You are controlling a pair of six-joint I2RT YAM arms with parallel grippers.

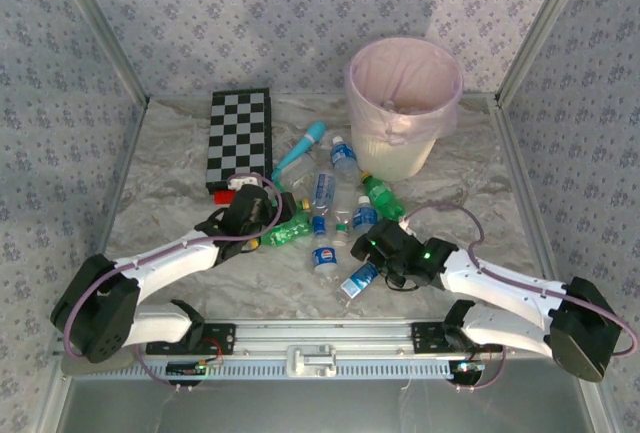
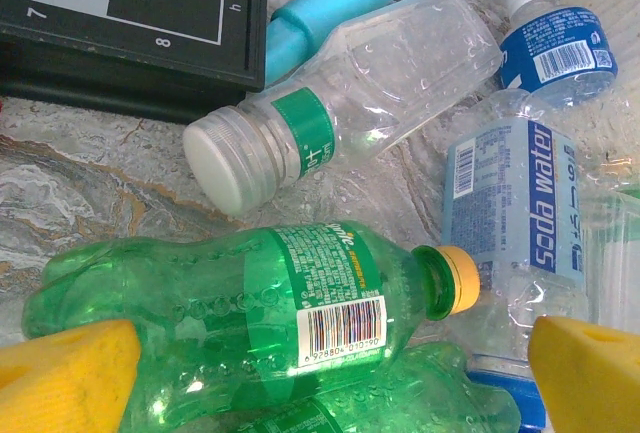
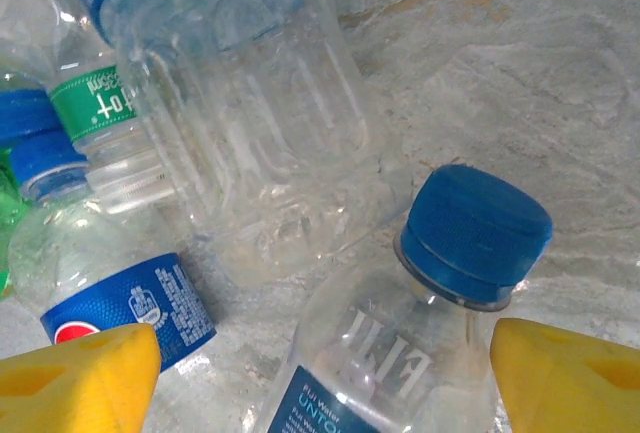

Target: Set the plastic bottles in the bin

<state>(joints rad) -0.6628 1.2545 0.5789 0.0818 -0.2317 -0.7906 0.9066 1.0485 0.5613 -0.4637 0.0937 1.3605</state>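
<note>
The clear bottle with the blue cap lies untouched between my open fingers. I need to bring my right gripper down over its shoulder below the cap next and close it.
Several plastic bottles lie in a heap at mid-table, clear ones with blue labels and green ones. The bin, cream-white with a pink liner, stands at the back right. My left gripper is open at the heap's left side. In the left wrist view its yellow pads straddle a green bottle with a yellow cap lying on its side. My right gripper is open at the heap's near right. Its pads flank a clear bottle with a blue cap, without touching it.
A black-and-white checkerboard lies at the back left, with a teal wand beside it. A second green bottle lies near the bin's foot. Metal frame posts and patterned walls enclose the crinkled table cover.
</note>
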